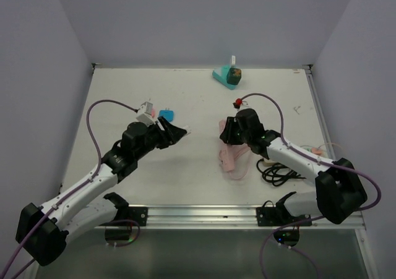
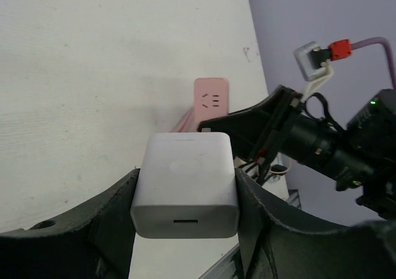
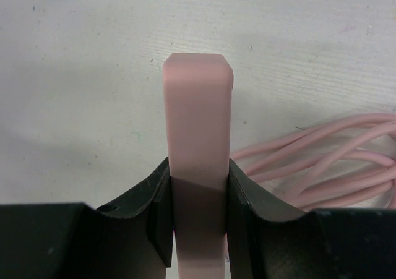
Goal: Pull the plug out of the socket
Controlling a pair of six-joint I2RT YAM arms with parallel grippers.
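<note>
My left gripper should next swing away from the socket while turning, then bring the plug down to the table beside the blue piece, because the socket's holes are showing bare.
A white cube-shaped plug [image 2: 185, 186] sits between the fingers of my left gripper [image 2: 185, 198], which is shut on it, its slot facing the camera. The plug is apart from the pink socket [image 2: 211, 99], whose holes show bare. From above, the left gripper [image 1: 177, 132] holds the plug [image 1: 187, 130] a short way left of the socket [image 1: 223, 130]. My right gripper [image 3: 198, 198] is shut on the pink socket strip [image 3: 198, 118], clamping its broad faces. The right gripper [image 1: 230, 130] rests low over the table.
The socket's pink cord [image 1: 232, 158] lies coiled in front of the right gripper, with a black cable [image 1: 279, 171] beside the right arm. A teal holder with a brown block [image 1: 227, 76] stands at the back. A small blue piece [image 1: 166, 114] lies near the left wrist.
</note>
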